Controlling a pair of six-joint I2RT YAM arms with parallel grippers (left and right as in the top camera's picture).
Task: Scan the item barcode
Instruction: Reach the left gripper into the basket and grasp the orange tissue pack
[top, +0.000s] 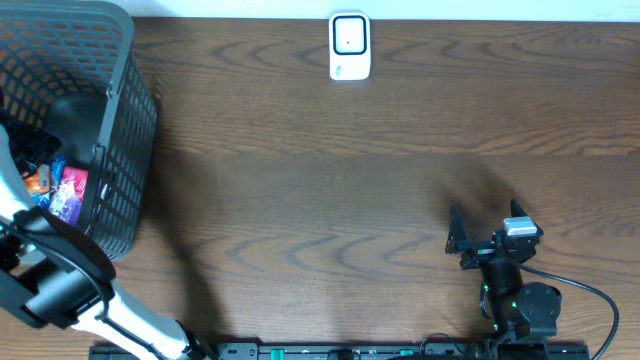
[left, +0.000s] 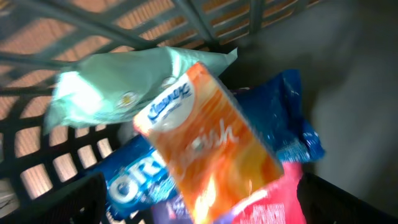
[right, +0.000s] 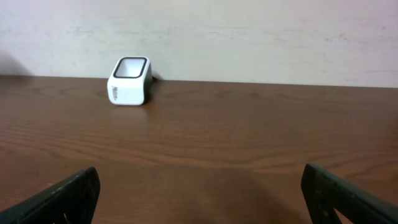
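My left gripper should move down next, with its fingers around the end of the orange Kleenex pack (left: 211, 149) away from its logo (left: 233, 185), and close. The pack is below, on top and uncovered.
In the left wrist view, several packets lie piled in the grey mesh basket (top: 125, 120): an orange Kleenex tissue pack (left: 211, 149) on top, a mint-green wipes pack (left: 118, 87) behind it, a blue Oreo pack (left: 134, 183) and a pink packet (left: 273, 202) beneath. My left gripper (left: 202, 190) hangs open just over the pile, one finger on each side of the orange pack, holding nothing. The white barcode scanner (top: 350, 47) stands at the table's far edge, also seen as the scanner (right: 129, 81). Over bare wood at the front right, my right gripper (top: 485, 220) stands open and empty.
The basket fills the far left corner, and its wall (left: 93, 25) closes in around the left gripper. My left arm (top: 70, 280) reaches into it from the front left. A cable (top: 590, 295) trails from the right arm's base.
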